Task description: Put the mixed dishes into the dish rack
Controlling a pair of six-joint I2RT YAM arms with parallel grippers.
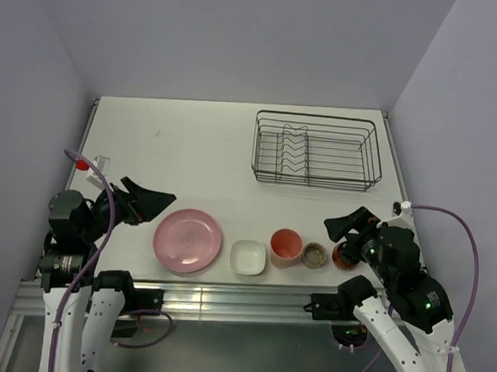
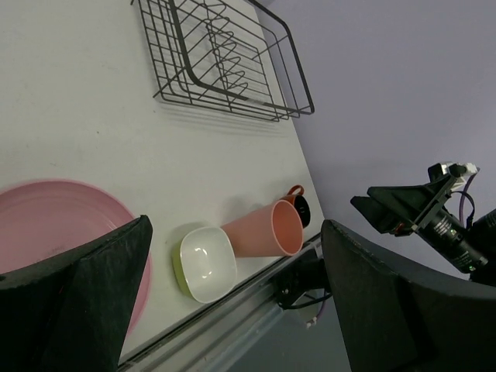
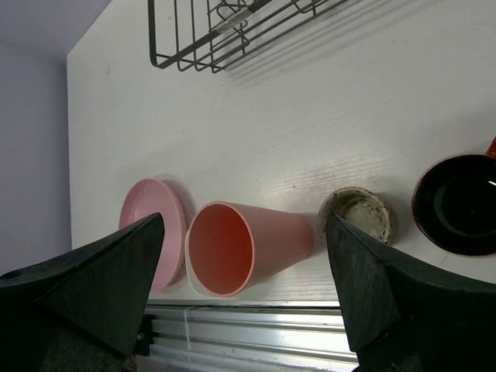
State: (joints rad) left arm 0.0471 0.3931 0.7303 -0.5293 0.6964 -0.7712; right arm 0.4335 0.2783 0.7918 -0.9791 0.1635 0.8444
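The open tumbler stands below the left gripper and to its right in the top view, so the left gripper should cross the plate and come down astride its bowl-side rim.
The dishes stand in a row near the table's front edge: pink plate, white bowl, salmon tumbler, speckled cup, and dark red mug, partly hidden under my right gripper. The black wire dish rack sits empty at the back right. My left gripper is open and empty, hovering left of the plate. My right gripper is open and empty above the mug. The left wrist view shows plate, bowl, tumbler and rack. The right wrist view shows tumbler, cup and mug.
A small red-capped part of my left arm's wrist shows over the table's left edge. An aluminium rail runs along the front edge. Grey walls close in the back and both sides. Bare table lies between the dishes and the rack.
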